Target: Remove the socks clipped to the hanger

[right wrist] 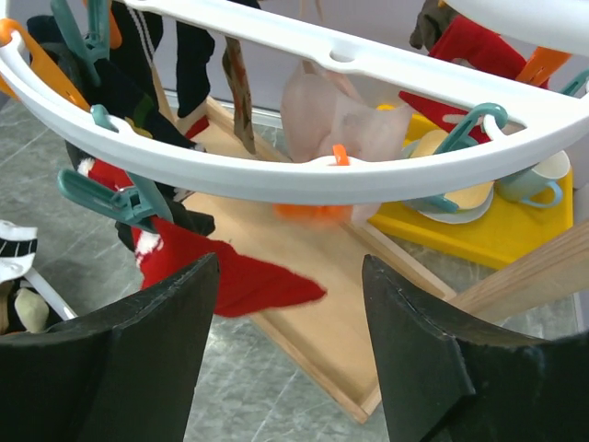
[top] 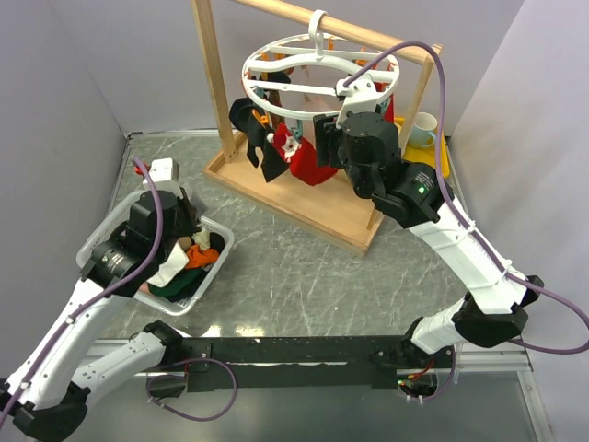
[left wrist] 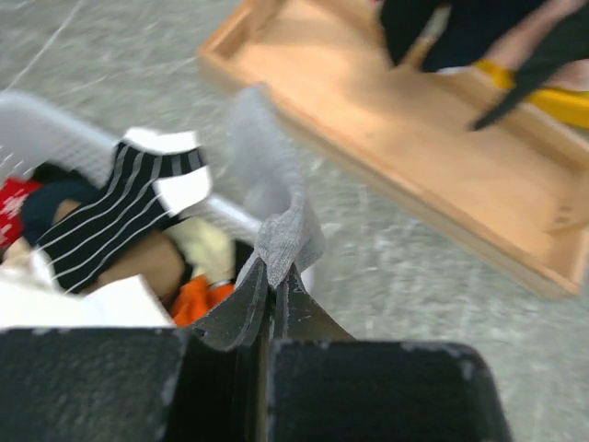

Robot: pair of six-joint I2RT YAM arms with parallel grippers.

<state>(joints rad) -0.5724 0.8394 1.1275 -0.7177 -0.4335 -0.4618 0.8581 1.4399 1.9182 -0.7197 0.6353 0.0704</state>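
The socks in the bin are below my left gripper and to its left in the wrist view, so I will move it over them to release the grey sock (left wrist: 276, 212) inside.
The white round hanger (top: 317, 69) hangs from the wooden rack's bar, with black socks (top: 253, 124) and a red sock (top: 308, 161) clipped under it. My right gripper (top: 324, 138) is open just under the ring's near right side. In the right wrist view the ring (right wrist: 304, 175) crosses above the open gripper (right wrist: 290, 276), with the red sock (right wrist: 230, 276), a pale pink sock (right wrist: 322, 115) and teal and orange clips behind. My left gripper (left wrist: 276, 276) is shut on a grey sock (left wrist: 276, 212) beside the clear bin (top: 216, 226), which holds several socks.
The wooden rack (top: 216, 83) stands on a wooden tray base (top: 322, 207) at the back. A yellow tray (top: 442, 152) with a teal cup (top: 423, 129) sits behind the rack on the right. Grey walls close in on both sides.
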